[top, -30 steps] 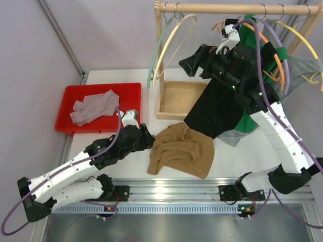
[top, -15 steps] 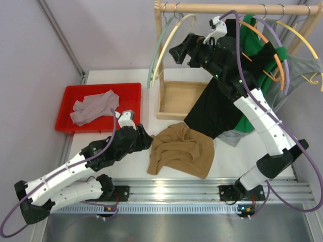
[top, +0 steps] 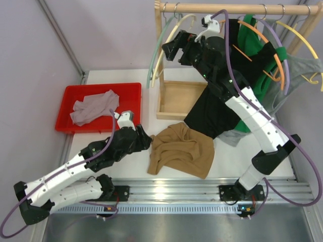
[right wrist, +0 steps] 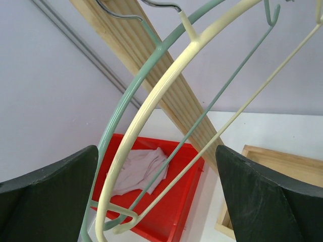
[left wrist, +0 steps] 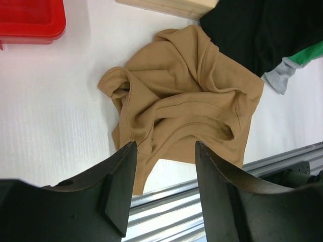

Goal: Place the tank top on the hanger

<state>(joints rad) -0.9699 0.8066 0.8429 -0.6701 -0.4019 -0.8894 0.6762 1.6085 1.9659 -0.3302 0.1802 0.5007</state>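
The cream hanger's arc [top: 162,53] slants between the right gripper's open fingers beside the pale green hanger, so the right gripper will next turn to straddle only the cream hanger and close.
The tan tank top [top: 181,151] lies crumpled on the white table near the front edge, and the left wrist view shows it [left wrist: 192,101] just beyond my fingers. My left gripper [top: 147,139] [left wrist: 165,146] hovers at its left edge, open, with nothing between the fingers. The cream hanger [top: 175,29] hangs by its hook from the wooden rail at the left end. My right gripper [top: 174,44] [right wrist: 155,147] is raised up to it and open wide. In the right wrist view the hanger's arc [right wrist: 151,98] runs between the two fingers without touching them.
A pale green hanger [top: 151,65] [right wrist: 121,113] hangs right beside the cream one. The red tray [top: 132,89] holds a pale grey garment [top: 93,108]. A wooden box [top: 176,98] stands under the rail [top: 227,7]. A black top [top: 214,111] and other hung clothes fill the right.
My right arm has swung left and up along the rail to the cream hanger, and its jaws have stayed wide open. The left gripper and the tank top have hardly moved.
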